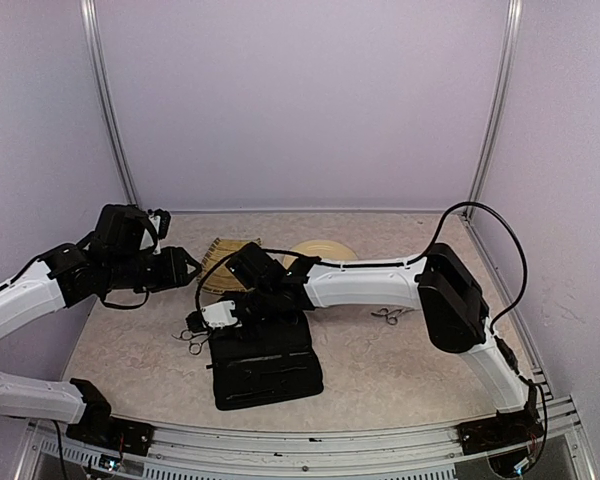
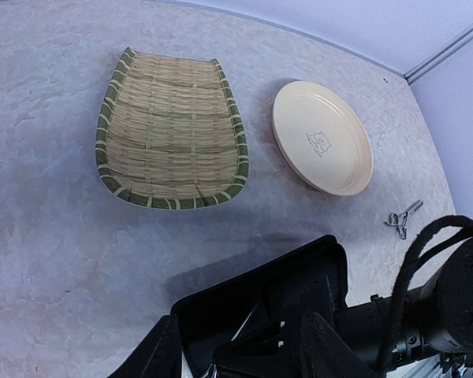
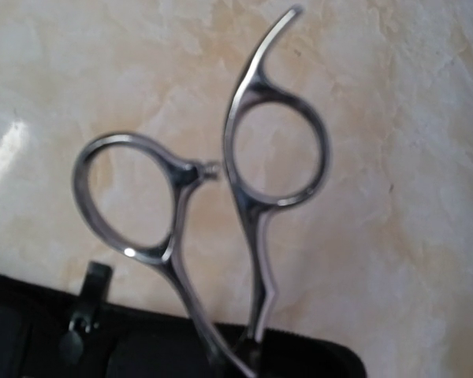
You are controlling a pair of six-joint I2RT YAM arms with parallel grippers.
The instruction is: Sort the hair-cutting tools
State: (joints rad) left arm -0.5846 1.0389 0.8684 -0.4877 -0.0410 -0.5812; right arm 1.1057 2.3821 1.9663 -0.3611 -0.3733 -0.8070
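Note:
I need to lower my right gripper and move it to the right in the top view, over the case, because the scissors' ring handles stick out past the case's edge.
My right gripper reaches left over the black zip case and is shut on a silver scissors by its shanks. The ring handles stick out past the case's left edge, just above the table. Its own fingers are lost in the dark at the bottom of the right wrist view. A second scissors lies on the table to the right and also shows in the left wrist view. My left gripper is open and empty, held in the air over the left of the table. I cannot make out the black clips for sure.
The woven bamboo tray and a cream plate sit side by side at the back of the table. The right arm stretches across the middle. A small black piece sits at the case's edge.

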